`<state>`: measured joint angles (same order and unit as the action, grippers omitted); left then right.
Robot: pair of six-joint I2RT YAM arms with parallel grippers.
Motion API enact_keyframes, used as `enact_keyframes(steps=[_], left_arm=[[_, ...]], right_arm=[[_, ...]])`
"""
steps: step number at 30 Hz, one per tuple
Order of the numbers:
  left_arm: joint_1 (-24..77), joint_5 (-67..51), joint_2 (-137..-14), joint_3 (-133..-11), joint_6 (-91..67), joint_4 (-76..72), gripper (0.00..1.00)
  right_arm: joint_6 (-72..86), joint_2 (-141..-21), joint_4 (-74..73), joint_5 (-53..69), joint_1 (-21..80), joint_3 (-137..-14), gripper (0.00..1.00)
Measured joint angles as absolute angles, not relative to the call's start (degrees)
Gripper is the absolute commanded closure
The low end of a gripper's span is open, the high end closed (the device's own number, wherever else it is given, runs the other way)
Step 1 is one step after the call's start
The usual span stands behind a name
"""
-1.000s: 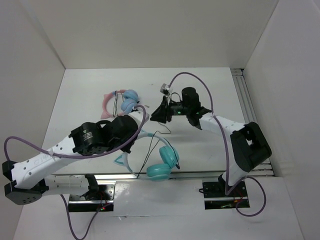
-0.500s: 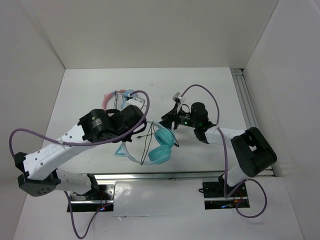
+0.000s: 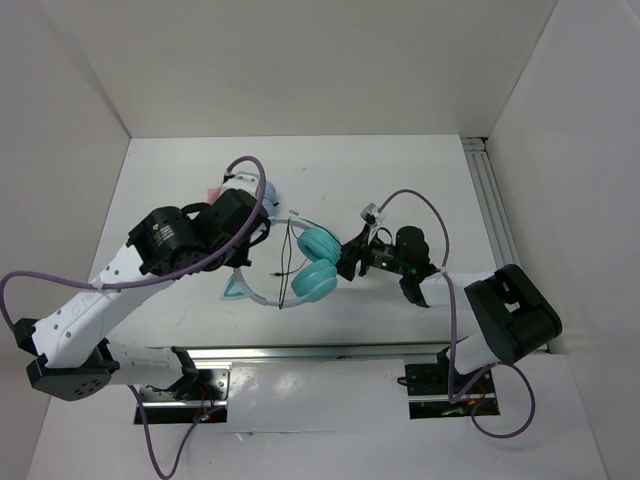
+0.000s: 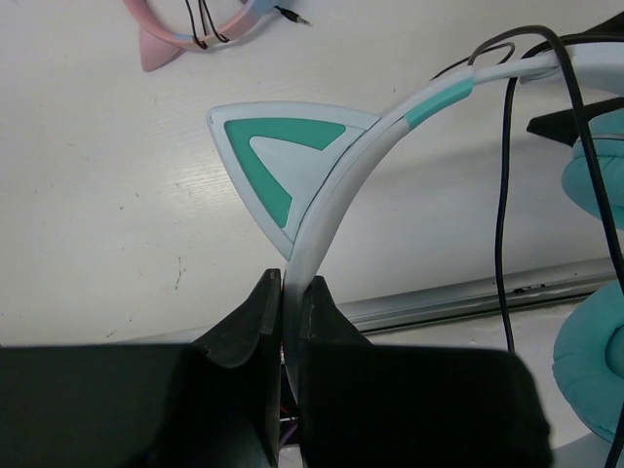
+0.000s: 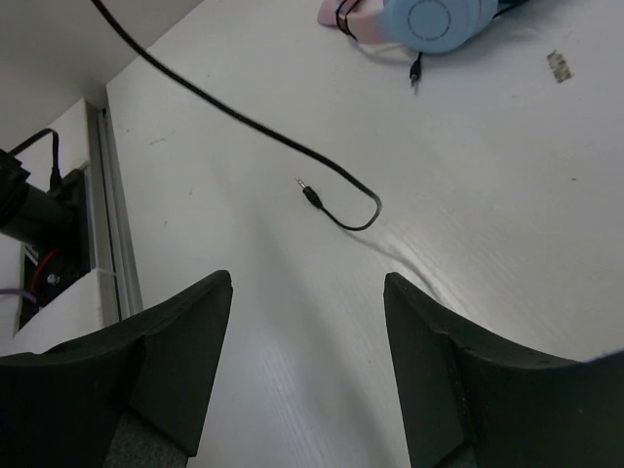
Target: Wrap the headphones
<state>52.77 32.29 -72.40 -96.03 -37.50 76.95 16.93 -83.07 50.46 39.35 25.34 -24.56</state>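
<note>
I will next move my right gripper down and to the left in the top view, to the plug end of the black cable. Then I will close on the cable.
The teal headphones [image 3: 315, 262] hang tilted above the table, earcups close together, with the white-and-teal headband [image 4: 336, 195] and its cat ear [image 4: 278, 156] towards me. My left gripper [image 4: 291, 285] is shut on the headband just below the cat ear; in the top view it [image 3: 258, 240] sits left of the earcups. The thin black cable [image 4: 502, 195] dangles in loops past the earcups [image 4: 595, 361]. My right gripper [image 3: 350, 262] is open just right of the earcups, holding nothing. In the right wrist view it [image 5: 307, 288] faces bare table, with a cable end and plug [image 5: 310, 192] lying ahead.
Pink-banded headphones with light blue earcups [image 3: 266, 190] lie at the back, partly hidden by my left arm; they also show as the pink band [image 4: 185, 29] and a blue earcup [image 5: 439, 15]. A metal rail [image 3: 490, 200] runs along the right side and another [image 3: 330, 350] along the near edge.
The left arm has carried the headphones away from the near edge towards the middle. The right gripper has stayed open and come nearer, ending beside the earcups.
</note>
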Motion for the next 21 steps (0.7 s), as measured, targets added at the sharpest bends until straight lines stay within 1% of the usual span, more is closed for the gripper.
enact_keyframes(steps=[4, 12, 17, 21], left_arm=[[51.3, 31.2, -72.1, -96.2, -37.5, 76.3, 1.0], [48.9, 29.0, -72.1, -96.3, -37.3, 75.2, 1.0], [46.4, 27.9, -72.1, -96.3, -36.1, 74.3, 1.0], [43.5, 26.4, -72.1, -96.2, -35.8, 73.0, 1.0]], right_arm=[[17.8, -88.0, 55.1, 38.3, 27.4, -23.8, 0.29], [22.3, -104.2, 66.0, 33.2, 32.6, -25.3, 0.29], [26.9, -113.0, 72.3, 30.5, 33.1, -28.3, 0.31], [30.1, -118.4, 77.0, 28.6, 34.7, -32.1, 0.31]])
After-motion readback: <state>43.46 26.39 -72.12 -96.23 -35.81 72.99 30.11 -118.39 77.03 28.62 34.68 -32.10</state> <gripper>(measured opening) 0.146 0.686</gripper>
